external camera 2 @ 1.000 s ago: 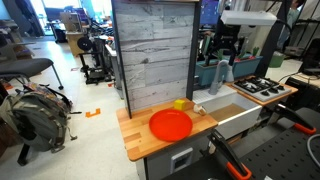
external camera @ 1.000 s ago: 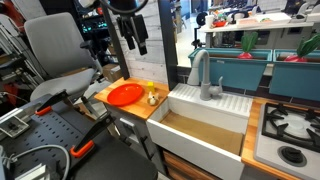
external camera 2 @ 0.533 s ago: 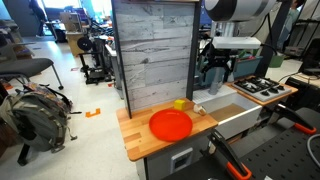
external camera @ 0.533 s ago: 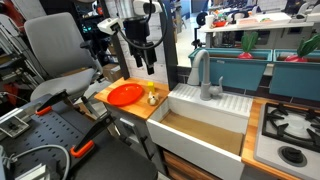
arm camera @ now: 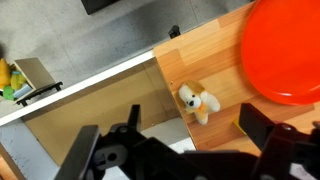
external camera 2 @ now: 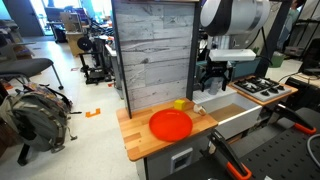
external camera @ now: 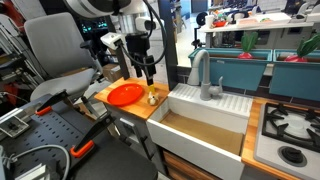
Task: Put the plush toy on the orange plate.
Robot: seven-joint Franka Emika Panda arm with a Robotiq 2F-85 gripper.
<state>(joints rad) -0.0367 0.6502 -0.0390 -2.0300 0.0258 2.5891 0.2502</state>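
The body of the plush toy (external camera: 152, 98) is below my gripper, beside the orange plate (external camera: 124, 94). Next, my gripper will lower its open fingers down around it and close there.
The plush toy (arm camera: 197, 101) is a small white dog with tan ears and patches. It lies on the wooden counter (arm camera: 215, 60) near the sink edge, beside the orange plate (arm camera: 290, 50). In an exterior view the toy (external camera: 152, 98) sits just right of the plate (external camera: 124, 94). The plate also shows in an exterior view (external camera 2: 171, 124). My gripper (arm camera: 172, 140) is open and empty. It hangs above the counter's sink-side corner (external camera: 140, 68), with the toy between and ahead of its fingers.
A pale-yellow small item (external camera 2: 180, 103) lies by the plate, partly hidden behind my finger in the wrist view. A white sink (external camera: 200, 125) with a faucet (external camera: 205, 75) adjoins the counter. A stove (external camera: 290, 130) stands beyond it and a grey wood panel (external camera 2: 155, 50) backs the counter.
My gripper has come down and moved toward the counter's corner above the toy. The toy and plate have not moved.
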